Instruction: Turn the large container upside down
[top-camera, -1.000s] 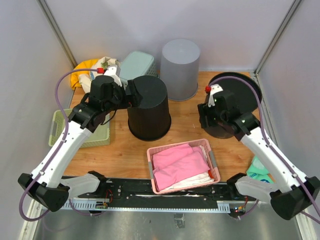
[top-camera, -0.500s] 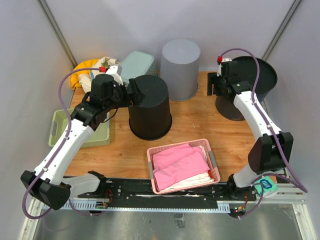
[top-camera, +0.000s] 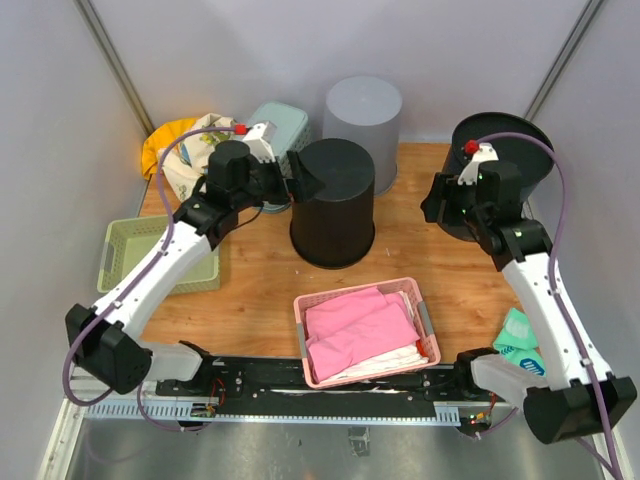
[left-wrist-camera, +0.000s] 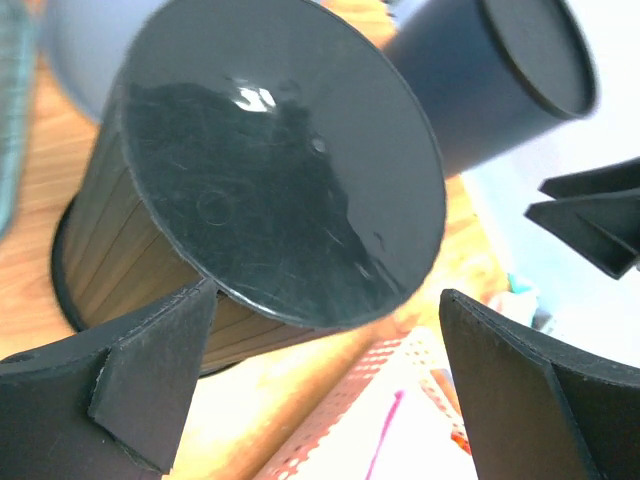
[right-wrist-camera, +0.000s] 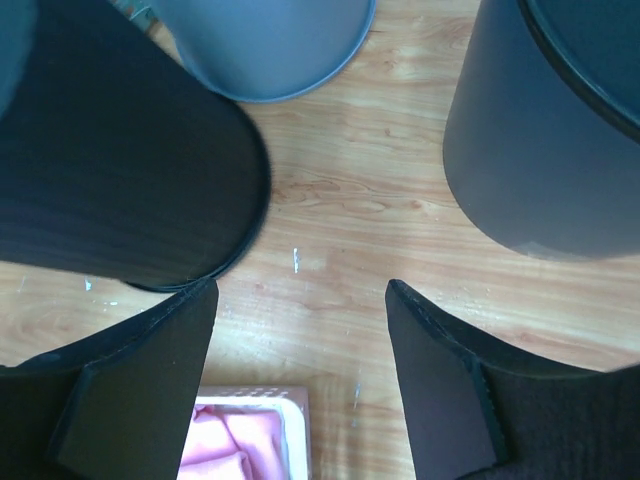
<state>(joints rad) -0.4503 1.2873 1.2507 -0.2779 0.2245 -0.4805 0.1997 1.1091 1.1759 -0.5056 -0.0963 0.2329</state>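
My left gripper should nudge the black bin (top-camera: 333, 205) aside, then move back and down onto the green basket's rim facing it, since the black bin already stands base up.
A black ribbed bin (top-camera: 333, 205) stands upside down mid-table, base up; it also fills the left wrist view (left-wrist-camera: 270, 170). A dark bin (top-camera: 500, 172) stands upright, mouth up, at the back right, and shows in the right wrist view (right-wrist-camera: 545, 130). My left gripper (top-camera: 300, 178) is open at the black bin's upper left edge, its fingers (left-wrist-camera: 150, 380) spread below the base rim. My right gripper (top-camera: 438, 208) is open and empty, just left of the dark bin, over bare wood (right-wrist-camera: 300, 290).
A grey bin (top-camera: 362, 120) stands upside down at the back. A pink basket of pink cloth (top-camera: 365, 330) sits near the front. A green basket (top-camera: 165, 255) sits at left, with a teal basket (top-camera: 280, 125) and a yellow bag (top-camera: 175, 145) behind it.
The black bin has shifted right along with my left gripper. My right arm has moved up and away from the dark bin's rim, which now stands upright by itself.
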